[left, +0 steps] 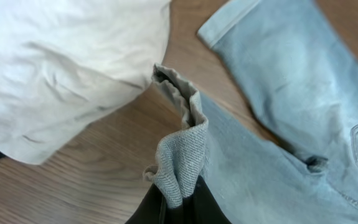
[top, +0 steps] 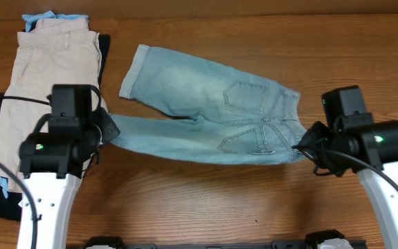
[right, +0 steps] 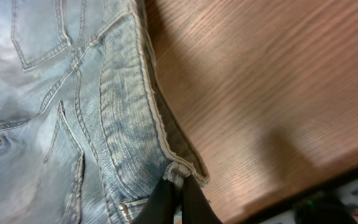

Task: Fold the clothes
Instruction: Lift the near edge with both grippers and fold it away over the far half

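Observation:
My left gripper carries the near leg's cuff outward onto the far leg's cuff next and opens there.
The light-blue denim shorts (top: 205,111) lie back-side up across the middle of the table, two stitched pockets showing, one leg angled to the far left with a rolled cuff. My left gripper (top: 107,131) is shut on the near leg's cuff (left: 182,158), which bunches up between the fingers (left: 177,202). My right gripper (top: 301,146) is shut on the waistband corner (right: 185,169), pinched between the fingers (right: 177,190). The shorts' back pockets show in the right wrist view (right: 42,37).
Beige khaki shorts (top: 43,76) lie at the far left on a black garment (top: 1,200) and a light-blue cloth (top: 50,17). The beige shorts also fill the upper left of the left wrist view (left: 60,68). Bare wood table (top: 205,200) runs along the front.

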### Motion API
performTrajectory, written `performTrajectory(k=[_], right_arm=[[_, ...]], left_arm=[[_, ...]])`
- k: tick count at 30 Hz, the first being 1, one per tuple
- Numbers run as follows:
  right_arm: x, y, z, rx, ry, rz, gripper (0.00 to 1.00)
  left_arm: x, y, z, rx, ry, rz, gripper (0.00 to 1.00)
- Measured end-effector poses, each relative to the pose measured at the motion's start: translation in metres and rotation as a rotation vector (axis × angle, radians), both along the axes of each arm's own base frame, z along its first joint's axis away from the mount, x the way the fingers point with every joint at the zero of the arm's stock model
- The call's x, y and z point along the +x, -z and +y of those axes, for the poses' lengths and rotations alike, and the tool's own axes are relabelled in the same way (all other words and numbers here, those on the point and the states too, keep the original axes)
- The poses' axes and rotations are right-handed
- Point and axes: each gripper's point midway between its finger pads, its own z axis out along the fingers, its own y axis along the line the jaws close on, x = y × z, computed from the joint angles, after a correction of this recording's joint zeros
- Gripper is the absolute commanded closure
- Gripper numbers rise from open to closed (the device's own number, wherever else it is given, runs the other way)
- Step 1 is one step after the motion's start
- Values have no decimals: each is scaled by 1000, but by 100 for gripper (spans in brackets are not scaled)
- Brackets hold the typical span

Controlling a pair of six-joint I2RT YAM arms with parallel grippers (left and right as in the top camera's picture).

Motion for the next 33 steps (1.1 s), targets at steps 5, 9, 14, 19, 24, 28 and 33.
performTrajectory(k=[5,9,14,19,24,28,33], right_arm=[[-15,-9,-3,-1,-2,-4,96],[-16,-10,-4,-5,0,-7,96],[-3,-8,-9,-13,25,-24,96],[15,12,-27,-30,104,1,96],[45,31,-46,-33,163,-22,96],[74,41,-55,-36,171,-83,96],[109,62,-60,-48,156,-110,96]], left_arm=[[-3,-20,-4,-4,45,-14,96],[2,-21,-11,-22,72,-23,96],[35,-16,-28,-18,135,-62,96],[87,2,-49,2,179,-108,96],[146,28,-67,8,196,-181,96],[185,52,-78,2,206,-231,96],[206,85,-84,4,210,-225,96]])
